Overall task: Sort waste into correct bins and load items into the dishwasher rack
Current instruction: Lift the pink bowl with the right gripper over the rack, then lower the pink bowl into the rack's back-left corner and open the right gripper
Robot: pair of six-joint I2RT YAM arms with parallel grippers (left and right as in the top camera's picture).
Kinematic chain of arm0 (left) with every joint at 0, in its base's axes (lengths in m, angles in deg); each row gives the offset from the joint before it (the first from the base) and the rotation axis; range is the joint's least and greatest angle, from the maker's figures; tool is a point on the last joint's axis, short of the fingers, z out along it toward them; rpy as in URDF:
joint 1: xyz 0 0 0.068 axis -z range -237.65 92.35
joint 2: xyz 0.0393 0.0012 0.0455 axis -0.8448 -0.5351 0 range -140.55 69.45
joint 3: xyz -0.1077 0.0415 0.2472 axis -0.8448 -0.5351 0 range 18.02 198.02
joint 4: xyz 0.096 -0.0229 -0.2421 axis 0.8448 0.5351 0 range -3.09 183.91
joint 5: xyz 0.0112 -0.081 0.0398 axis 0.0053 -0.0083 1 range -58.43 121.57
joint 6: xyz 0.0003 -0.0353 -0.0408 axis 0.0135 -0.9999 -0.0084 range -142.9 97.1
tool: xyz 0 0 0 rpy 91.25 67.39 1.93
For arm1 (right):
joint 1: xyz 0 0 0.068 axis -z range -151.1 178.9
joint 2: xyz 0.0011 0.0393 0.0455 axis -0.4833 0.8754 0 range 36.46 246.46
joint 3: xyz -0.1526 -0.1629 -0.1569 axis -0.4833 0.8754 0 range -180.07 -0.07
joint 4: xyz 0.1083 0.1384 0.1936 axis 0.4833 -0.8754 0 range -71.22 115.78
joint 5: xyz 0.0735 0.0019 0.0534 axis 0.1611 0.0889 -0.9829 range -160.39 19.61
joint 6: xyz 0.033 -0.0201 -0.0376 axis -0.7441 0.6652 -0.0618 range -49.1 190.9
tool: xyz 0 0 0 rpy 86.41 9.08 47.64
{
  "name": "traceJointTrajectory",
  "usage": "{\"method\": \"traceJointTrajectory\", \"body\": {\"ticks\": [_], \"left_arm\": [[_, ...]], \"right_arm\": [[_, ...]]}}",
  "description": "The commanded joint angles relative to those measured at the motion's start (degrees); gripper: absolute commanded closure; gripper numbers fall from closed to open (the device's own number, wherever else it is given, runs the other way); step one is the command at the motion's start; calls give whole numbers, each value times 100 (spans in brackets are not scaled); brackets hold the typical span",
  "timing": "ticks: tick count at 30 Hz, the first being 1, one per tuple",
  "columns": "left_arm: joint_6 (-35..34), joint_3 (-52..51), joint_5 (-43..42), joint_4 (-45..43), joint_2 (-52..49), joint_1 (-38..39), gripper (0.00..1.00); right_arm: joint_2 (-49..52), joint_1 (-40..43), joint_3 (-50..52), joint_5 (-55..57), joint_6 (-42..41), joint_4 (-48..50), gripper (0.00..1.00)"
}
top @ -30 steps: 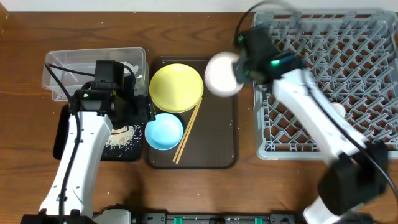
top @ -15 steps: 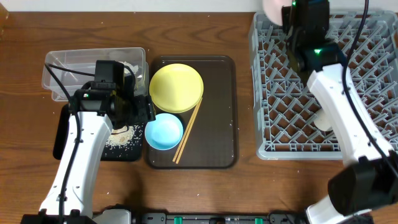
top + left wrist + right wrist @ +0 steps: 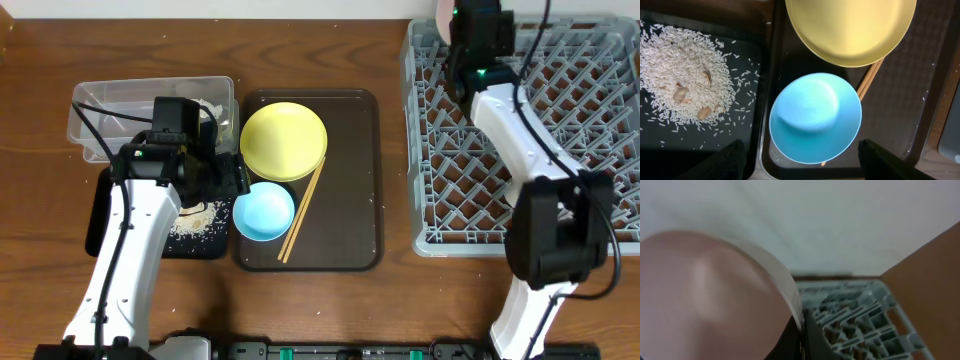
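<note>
My right gripper should lower the bowl to the left in the overhead view and let go of the bowl's rim, because the rack's far tray-side corner (image 3: 433, 57) is down there below the gripper.
My right gripper (image 3: 458, 22) is shut on the rim of the white bowl (image 3: 441, 9), held tilted over the far left corner of the grey dishwasher rack (image 3: 560, 130). In the right wrist view the bowl (image 3: 715, 290) fills the left, with the rim pinched in the gripper (image 3: 801, 335) and the rack (image 3: 855, 315) below. My left gripper (image 3: 807, 162) hangs open above the light blue bowl (image 3: 815, 117), holding nothing. The yellow plate (image 3: 284, 140) and chopsticks (image 3: 301, 214) lie on the brown tray. Rice scraps (image 3: 685, 85) lie in the black tray (image 3: 108, 215).
The brown serving tray (image 3: 352, 200) sits in the middle, between the bins and the rack. A clear plastic box (image 3: 140, 105) stands at the far left, behind the black tray. The left arm (image 3: 130, 240) crosses over the black tray.
The right arm swung the white bowl from above the serving tray to the rack's far left corner. The left arm has not moved.
</note>
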Motion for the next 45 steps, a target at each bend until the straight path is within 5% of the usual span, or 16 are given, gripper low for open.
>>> {"method": "traceJointTrajectory", "body": {"ticks": [1, 45], "left_arm": [[11, 48, 55, 15, 37, -26, 25], [11, 48, 52, 37, 37, -26, 25]], "right_arm": [[195, -20, 20, 125, 24, 37, 99], [518, -393, 24, 557, 273, -866, 99]]}}
